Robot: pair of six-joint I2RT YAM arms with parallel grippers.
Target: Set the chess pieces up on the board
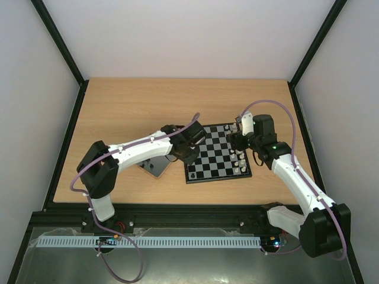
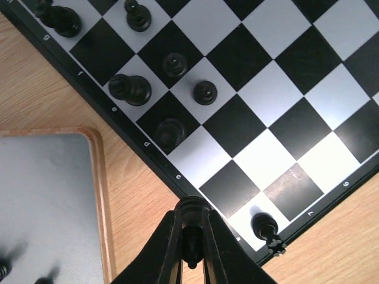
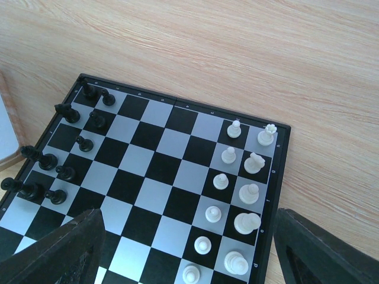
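My left gripper moves over the board and down next. It then releases the piece on the white edge square [image 2: 199, 157] beside the black row, since that square is empty.
The checkered board [image 1: 214, 155] lies at the table's middle right. Black chess pieces [image 2: 133, 89] stand along its left side, white chess pieces [image 3: 247, 192] in two rows along its right side. My left gripper [image 2: 192, 228] is shut on a black piece [image 2: 193, 234], held over the board's near-left edge, beside a black rook [image 2: 264, 228] on the corner square. My right gripper [image 3: 189, 248] is open and empty, hovering above the board's right half; its dark fingers [image 3: 56, 251] frame the white rows.
A plain grey tray [image 2: 41, 201] with a wooden rim lies left of the board, also seen in the top view [image 1: 155, 166]; a few black pieces [image 2: 5, 269] remain in it. Black frame posts and pale walls surround the wooden table [image 1: 130, 106].
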